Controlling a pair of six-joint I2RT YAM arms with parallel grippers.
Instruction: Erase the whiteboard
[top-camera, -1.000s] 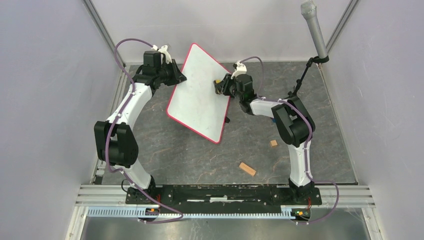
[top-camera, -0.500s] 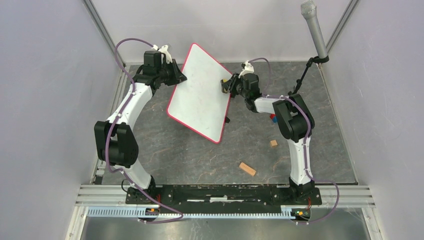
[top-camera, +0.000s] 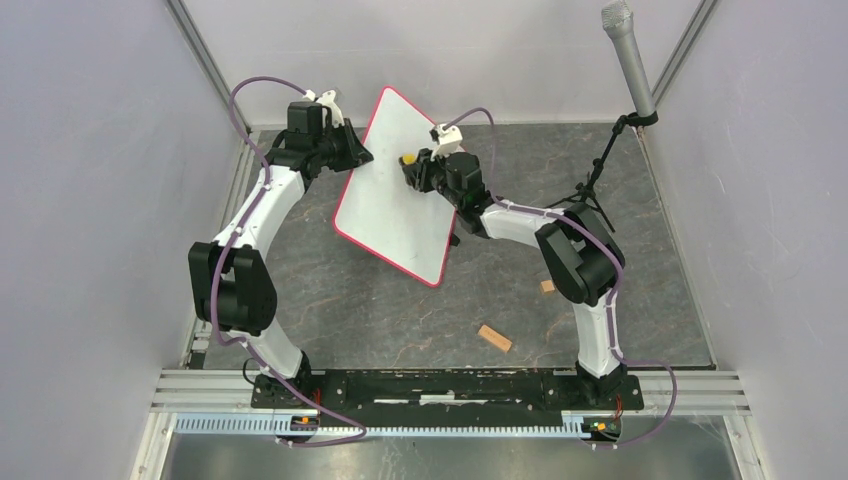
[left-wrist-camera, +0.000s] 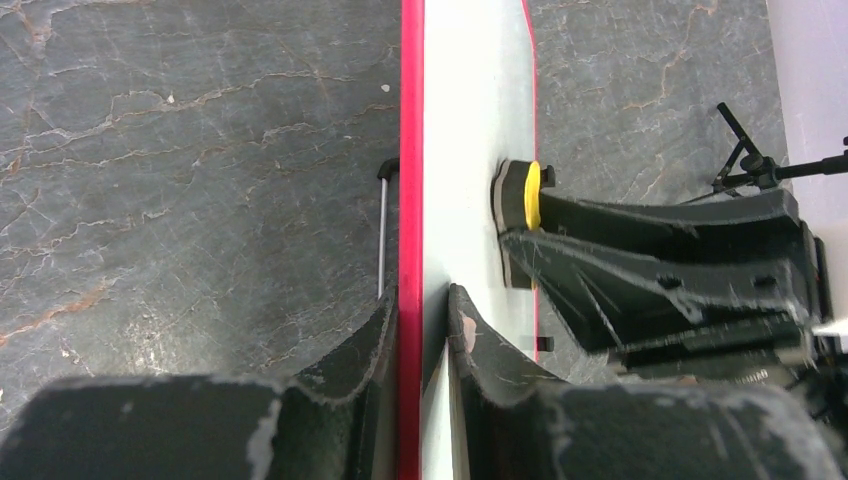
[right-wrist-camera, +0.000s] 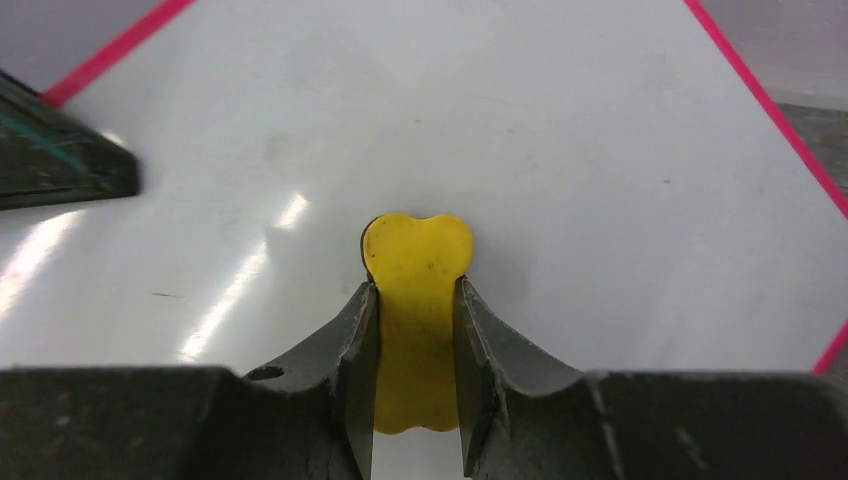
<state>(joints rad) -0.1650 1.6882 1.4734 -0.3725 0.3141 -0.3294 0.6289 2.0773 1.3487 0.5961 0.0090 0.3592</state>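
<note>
My right gripper moves back and down next. It then releases the eraser (top-camera: 408, 158) on clear floor by the blocks, which lies below, to its right in the top view.
The whiteboard (top-camera: 395, 205) is a white board with a thin red rim, held tilted up off the floor. My left gripper (top-camera: 358, 157) is shut on its left edge; in the left wrist view (left-wrist-camera: 420, 300) the red rim (left-wrist-camera: 411, 150) runs between the jaws. My right gripper (top-camera: 412, 172) is shut on a small yellow eraser (top-camera: 408, 158) and presses it flat against the board's upper face. In the right wrist view the yellow eraser (right-wrist-camera: 417, 300) sits between the fingers (right-wrist-camera: 415, 290) on the white surface (right-wrist-camera: 560, 140), which shows only faint smudges.
A microphone (top-camera: 629, 60) on a black stand (top-camera: 600, 170) rises at the back right. Two small wooden blocks (top-camera: 494, 338) (top-camera: 547, 287) lie on the dark stone floor near the right arm. Grey walls close in both sides.
My right gripper, with the eraser, has swept left across the board from its right edge toward the upper middle. The left gripper and the board have stayed put.
</note>
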